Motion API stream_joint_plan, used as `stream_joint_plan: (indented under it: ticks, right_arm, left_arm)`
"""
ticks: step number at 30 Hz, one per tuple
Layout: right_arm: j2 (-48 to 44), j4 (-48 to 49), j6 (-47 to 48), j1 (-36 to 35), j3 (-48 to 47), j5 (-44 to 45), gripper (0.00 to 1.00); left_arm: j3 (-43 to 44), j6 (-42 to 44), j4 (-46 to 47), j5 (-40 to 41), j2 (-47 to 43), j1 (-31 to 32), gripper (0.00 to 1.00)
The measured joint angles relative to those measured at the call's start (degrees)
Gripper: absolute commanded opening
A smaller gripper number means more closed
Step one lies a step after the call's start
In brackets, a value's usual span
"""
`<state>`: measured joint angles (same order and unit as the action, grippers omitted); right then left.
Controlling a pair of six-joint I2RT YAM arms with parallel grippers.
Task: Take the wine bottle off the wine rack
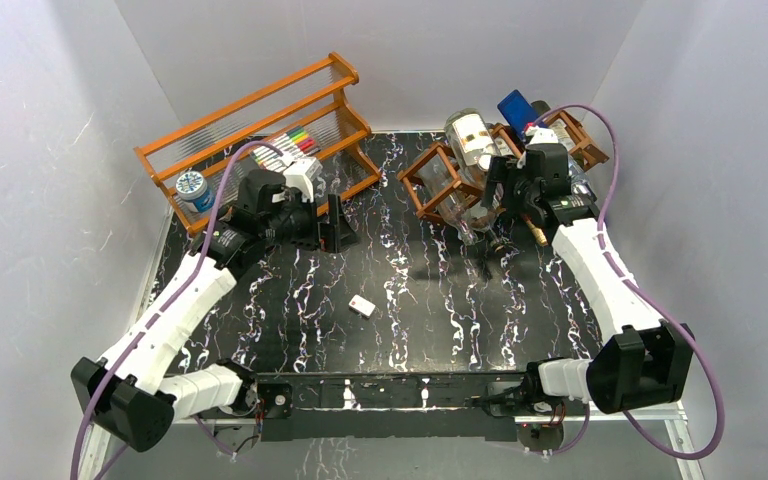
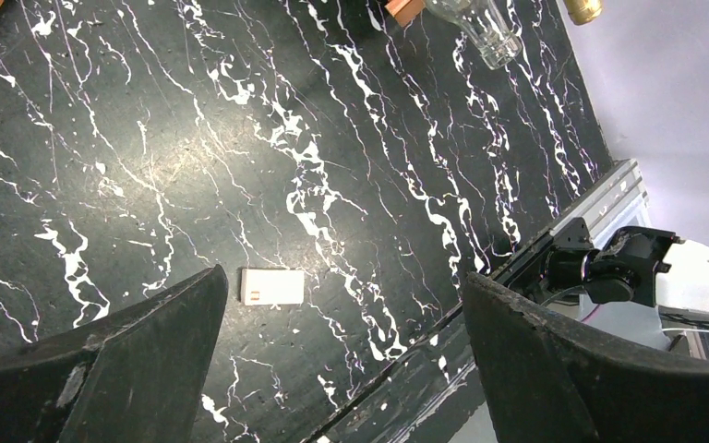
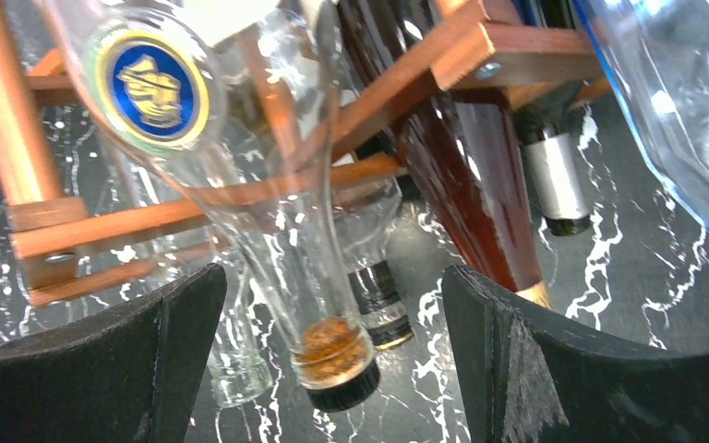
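My right gripper is open, and the clear wine bottle's neck slants between its fingers, so next I need to turn it in line and bring it onto the neck below the badge (image 3: 282, 254).
The wine rack (image 1: 428, 180), a dark reddish-brown lattice, stands at the back right with several bottles lying in its cells. In the right wrist view a clear wine bottle (image 3: 268, 231) with a round blue and gold badge slants down out of the rack (image 3: 475, 175). Its corked, black-capped neck end (image 3: 340, 365) hangs between the fingers of my right gripper (image 3: 332, 277), which is open and touches nothing. My left gripper (image 1: 335, 228) is open and empty above the table, left of the rack; it (image 2: 343, 275) looks down on marble and a small white card.
An orange tiered shelf (image 1: 260, 125) at the back left holds markers (image 1: 288, 148) and a blue-lidded jar (image 1: 192, 190). A small white card (image 1: 362, 306) lies mid-table. Other bottle necks (image 3: 378, 300) and a blue glass bottle (image 3: 683, 111) crowd the rack. White walls enclose the table.
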<state>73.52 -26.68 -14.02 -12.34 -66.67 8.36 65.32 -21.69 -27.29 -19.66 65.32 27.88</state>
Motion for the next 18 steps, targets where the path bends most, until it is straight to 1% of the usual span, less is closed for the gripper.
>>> stream_joint_plan:
  ticks: [7, 9, 12, 13, 15, 18]
  right_arm:
    - [-0.17, 5.25, 0.46, 0.02, 1.44, -2.43, 0.97]
    - [-0.17, 5.81, 0.98, 0.11, 1.88, -2.62, 0.92]
    - [-0.13, 6.38, 1.88, 0.46, 1.9, -3.08, 0.82]
    - [-0.07, 6.73, 2.21, 0.63, 1.9, -3.5, 0.8]
    - [0.22, 7.45, 3.02, 0.9, 1.9, -4.46, 0.8]
    - [0.98, 7.67, 4.61, 1.2, 1.92, -6.01, 0.82]
  left_arm:
    - [-0.33, -0.2, -0.02, 0.52, -1.55, 0.0, 0.98]
    - [-0.35, -0.28, -0.07, 0.52, -1.57, 0.0, 0.98]
    - [-0.35, -0.48, -0.11, 0.52, -1.6, 0.0, 0.98]
    - [-0.35, -0.5, -0.13, 0.52, -1.64, 0.0, 0.98]
    - [-0.35, -0.63, -0.13, 0.48, -1.79, 0.0, 0.98]
    - [-0.35, -0.81, -0.15, 0.44, -2.29, 0.0, 0.98]
